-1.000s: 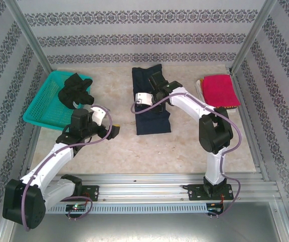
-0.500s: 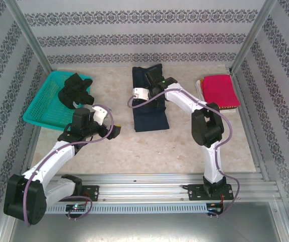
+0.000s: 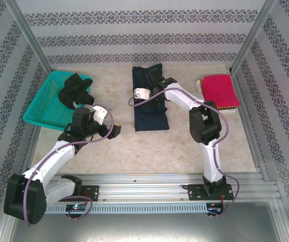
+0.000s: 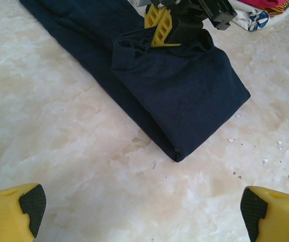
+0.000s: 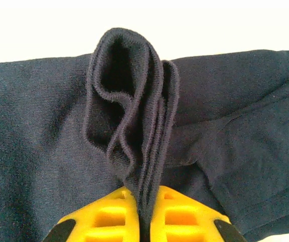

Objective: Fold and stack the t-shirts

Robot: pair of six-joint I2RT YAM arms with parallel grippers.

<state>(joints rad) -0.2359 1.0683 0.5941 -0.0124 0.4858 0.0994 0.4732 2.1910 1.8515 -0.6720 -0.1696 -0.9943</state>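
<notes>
I will next move my right gripper a little outward over the navy shirt's middle (image 5: 182, 146) and let go of the bunched fold, because the cloth under it is already spread out.
A dark navy t-shirt (image 3: 150, 115) lies partly folded in the middle of the table. My right gripper (image 3: 153, 96) is over its middle, shut on a bunched fold of the navy cloth (image 5: 134, 126), which stands up between the yellow fingers (image 5: 109, 212). My left gripper (image 3: 116, 131) hovers open above bare table just left of the shirt's near corner (image 4: 177, 154), nothing between its fingertips (image 4: 26, 204). A pinkish-red t-shirt (image 3: 220, 89) lies folded at the back right. A black t-shirt (image 3: 75, 88) sits crumpled in the basket.
The teal mesh basket (image 3: 44, 108) stands at the back left. White and patterned cloth (image 4: 250, 17) lies under the red shirt. Metal frame posts and patterned walls close in the table's sides and back. Bare marble surface (image 3: 134, 151) spreads in front of the navy shirt.
My right gripper has moved left and toward the back, dragging the pinched navy fold with it; the shirt's near end has narrowed and drawn back slightly. The left arm has barely shifted.
</notes>
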